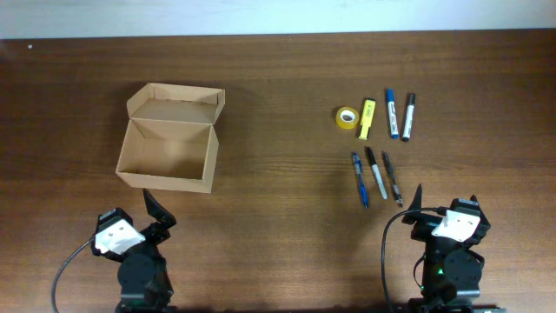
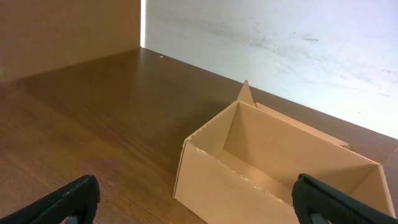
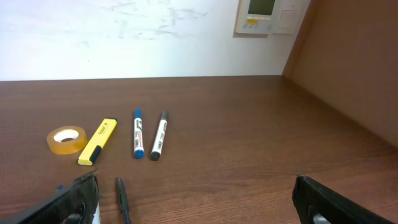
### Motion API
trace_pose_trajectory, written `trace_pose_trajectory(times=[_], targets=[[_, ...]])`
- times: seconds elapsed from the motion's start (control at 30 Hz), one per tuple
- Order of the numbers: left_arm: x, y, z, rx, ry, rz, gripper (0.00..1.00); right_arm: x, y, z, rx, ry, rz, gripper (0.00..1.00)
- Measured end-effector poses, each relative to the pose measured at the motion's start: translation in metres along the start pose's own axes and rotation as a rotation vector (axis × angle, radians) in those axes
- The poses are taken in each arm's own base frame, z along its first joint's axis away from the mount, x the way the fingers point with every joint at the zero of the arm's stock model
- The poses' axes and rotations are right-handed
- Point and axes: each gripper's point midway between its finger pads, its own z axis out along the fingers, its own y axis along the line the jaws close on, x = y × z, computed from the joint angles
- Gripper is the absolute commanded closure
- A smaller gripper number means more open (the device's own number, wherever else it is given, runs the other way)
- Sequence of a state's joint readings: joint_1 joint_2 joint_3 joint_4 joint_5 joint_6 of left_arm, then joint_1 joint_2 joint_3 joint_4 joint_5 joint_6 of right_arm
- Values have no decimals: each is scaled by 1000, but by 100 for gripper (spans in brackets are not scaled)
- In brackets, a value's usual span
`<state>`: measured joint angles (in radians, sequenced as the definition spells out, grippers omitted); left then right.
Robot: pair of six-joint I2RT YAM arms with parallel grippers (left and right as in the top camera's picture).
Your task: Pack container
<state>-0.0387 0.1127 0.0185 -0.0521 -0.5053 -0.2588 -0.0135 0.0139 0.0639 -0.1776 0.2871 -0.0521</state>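
The top rim of the box side facing the pens is free, so my left gripper needs to rise outward, tilt down and lower onto the far end of the box's rim.
The container [image 1: 168, 148] is a tan cardboard box, open, with its flap lid standing at the far side; it sits left of centre and is empty inside. It also shows in the left wrist view [image 2: 280, 168]. My left gripper [image 1: 139, 222] is open and empty, just in front of the box [image 2: 196, 205]. At the right lie a yellow tape roll [image 1: 347, 116], a yellow highlighter [image 1: 367, 118], a blue marker [image 1: 393, 113], a black marker [image 1: 407, 116] and three pens [image 1: 375, 174]. My right gripper [image 1: 443, 213] is open and empty, in front of the pens [image 3: 199, 202].
The dark wooden table [image 1: 278, 78] runs to a white wall at the back. A wall panel [image 3: 264, 15] shows in the right wrist view. A wooden side wall [image 2: 62, 31] stands at the left.
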Motion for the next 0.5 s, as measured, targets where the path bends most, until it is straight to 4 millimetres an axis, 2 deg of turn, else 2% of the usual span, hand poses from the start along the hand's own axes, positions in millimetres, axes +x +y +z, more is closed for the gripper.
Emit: trace_pose_trajectory(times=[0.13,0.3,0.4,0.5], targets=[[1,-4,0,22,5,-1,0,0,0,0,0,0,0,1],[-5,-39,-5,222,10,-20,0,0,0,0,0,0,0,1],[-7,-51,-12,285,74,0,0,0,0,0,0,0,0,1],[-25,-55,-19,280,158,29,0,0,0,0,0,0,0,1]])
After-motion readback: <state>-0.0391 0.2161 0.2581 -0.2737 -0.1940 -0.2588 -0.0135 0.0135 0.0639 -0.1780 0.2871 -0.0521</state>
